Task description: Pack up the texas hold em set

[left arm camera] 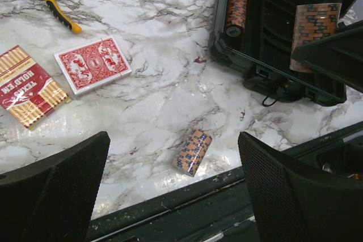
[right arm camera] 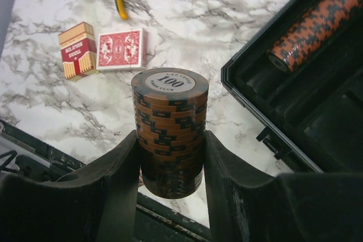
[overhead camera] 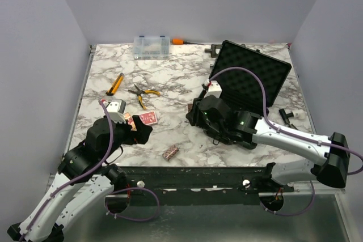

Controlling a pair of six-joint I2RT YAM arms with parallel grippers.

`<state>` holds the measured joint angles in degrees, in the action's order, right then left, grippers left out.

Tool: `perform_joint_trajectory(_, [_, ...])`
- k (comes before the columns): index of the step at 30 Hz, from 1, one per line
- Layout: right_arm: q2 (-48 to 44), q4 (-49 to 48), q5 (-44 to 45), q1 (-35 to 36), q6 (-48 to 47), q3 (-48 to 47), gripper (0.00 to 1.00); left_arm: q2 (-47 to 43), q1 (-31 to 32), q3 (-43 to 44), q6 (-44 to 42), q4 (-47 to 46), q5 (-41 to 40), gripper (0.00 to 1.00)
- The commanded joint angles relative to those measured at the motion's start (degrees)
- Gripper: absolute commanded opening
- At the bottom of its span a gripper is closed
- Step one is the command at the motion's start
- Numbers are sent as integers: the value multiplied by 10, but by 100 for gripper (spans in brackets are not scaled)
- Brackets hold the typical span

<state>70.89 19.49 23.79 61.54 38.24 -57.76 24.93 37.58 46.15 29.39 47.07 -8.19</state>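
My right gripper needs to move over the empty slot beside the long roll next, then go down and release, because the slot is below the gripper, to its right in the top view.
The black foam-lined case stands open at the back right, with one long chip roll lying in a slot; it also shows in the left wrist view. My right gripper is shut on a short brown-red chip roll and holds it level above the table, just left of the case. My left gripper is open and empty, above the table's near edge. Another short chip roll lies between its fingers, further out. A red-backed deck and a Texas Hold'em deck box lie to the left.
Yellow-handled pliers and a yellow-handled tool lie at mid left. A clear organizer box and an orange-handled tool sit at the back edge. A small black part lies right of the case.
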Motion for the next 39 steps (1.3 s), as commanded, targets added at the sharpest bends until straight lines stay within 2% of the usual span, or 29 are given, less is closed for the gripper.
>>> perform_joint_trajectory(1, [68, 140, 42, -2, 126, -91, 1, -39, -2, -48, -7, -42, -28, 93])
perform_joint_trajectory(5, [132, 209, -25, -51, 154, -156, 1, -55, -1, -72, -13, -42, -28, 91])
perform_joint_trajectory(11, [149, 176, -121, -153, 147, -152, 1, -57, -2, -67, -21, -40, -27, 91])
perform_joint_trajectory(15, [176, 187, -150, -202, 131, -164, 1, -56, -1, -79, -15, -41, -18, 91])
perform_joint_trajectory(22, [228, 200, -168, -256, 127, -194, 1, -48, -1, -72, -9, -37, -19, 91])
perform_joint_trajectory(27, [268, 224, -141, -273, 133, -226, 1, -59, -1, -74, 23, -20, -14, 95])
perform_joint_trajectory(39, [318, 248, -116, -314, 133, -246, 1, -55, -1, -73, 17, -18, -39, 94])
